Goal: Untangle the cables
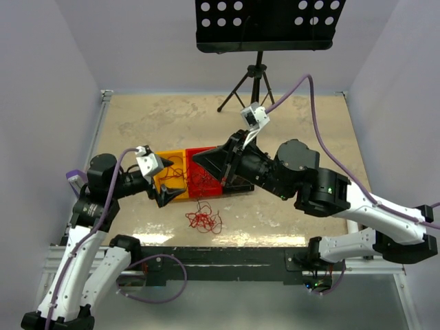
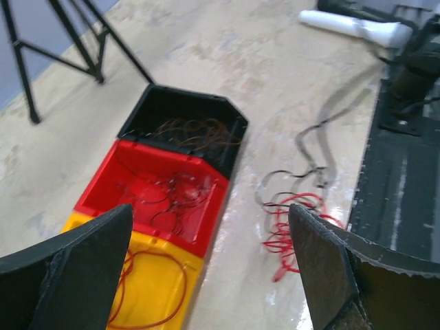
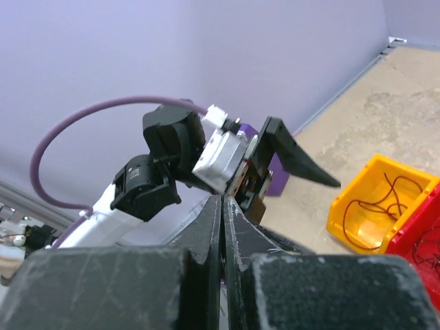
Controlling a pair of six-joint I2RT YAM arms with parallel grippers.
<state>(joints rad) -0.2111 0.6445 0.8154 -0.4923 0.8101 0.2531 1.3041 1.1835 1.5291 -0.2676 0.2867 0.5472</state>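
Note:
I should move my left gripper to the right in the top view and close it on a piece of cable in the red tangle, because the tangle's loops still cross each other.
A small tangle of thin red cables [image 1: 203, 220] hangs in the air from my right gripper; it also shows in the left wrist view [image 2: 292, 234], with the dark cable it hangs by. More loose cables lie in the yellow bin [image 1: 173, 159], the red bin [image 2: 161, 196] and the black bin [image 2: 185, 127]. My left gripper [image 1: 167, 191] is open and empty over the yellow bin's near edge; in its wrist view [image 2: 210, 206] nothing is between the fingers. My right gripper [image 1: 196, 157] is shut on the dark cable, above the red bin; in its wrist view [image 3: 223, 210] the cable doesn't show between the fingers.
A music stand [image 1: 258, 27] on a tripod [image 2: 62, 41] stands at the back of the table. Lilac walls close in both sides. The right arm's body hides most of the black bin from above. The black rail [image 2: 405, 172] runs along the near edge.

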